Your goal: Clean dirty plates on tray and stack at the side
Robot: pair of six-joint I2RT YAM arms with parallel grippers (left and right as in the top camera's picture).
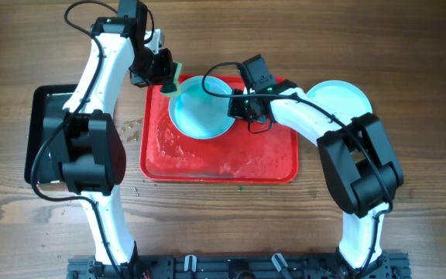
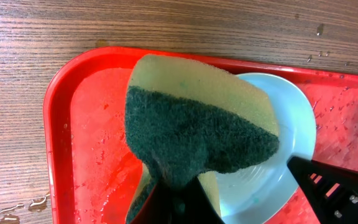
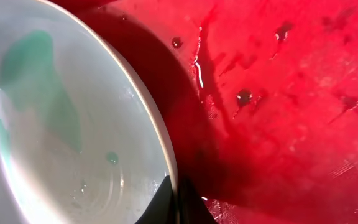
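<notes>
Next I need to lift my right gripper, carry its plate over and down onto the other plate (image 1: 341,103), and release, as that lies to the gripper's right in the overhead view.
A pale aqua plate (image 1: 201,108) is on the wet red tray (image 1: 231,167), tilted up at its right rim. My right gripper (image 1: 248,107) is shut on that rim; the right wrist view shows the rim (image 3: 160,143) between my fingers (image 3: 176,199) and a teal smear (image 3: 39,81) inside the plate. My left gripper (image 1: 167,74) is shut on a yellow and green sponge (image 2: 197,124), held above the plate's (image 2: 294,118) far left edge at the tray's (image 2: 86,124) corner. Another pale aqua plate (image 1: 341,99) lies on the table right of the tray.
A smaller black tray (image 1: 45,136) lies on the table left of the red tray, partly under my left arm. Water drops (image 1: 130,132) lie on the wood between the trays. The red tray's front half holds only water.
</notes>
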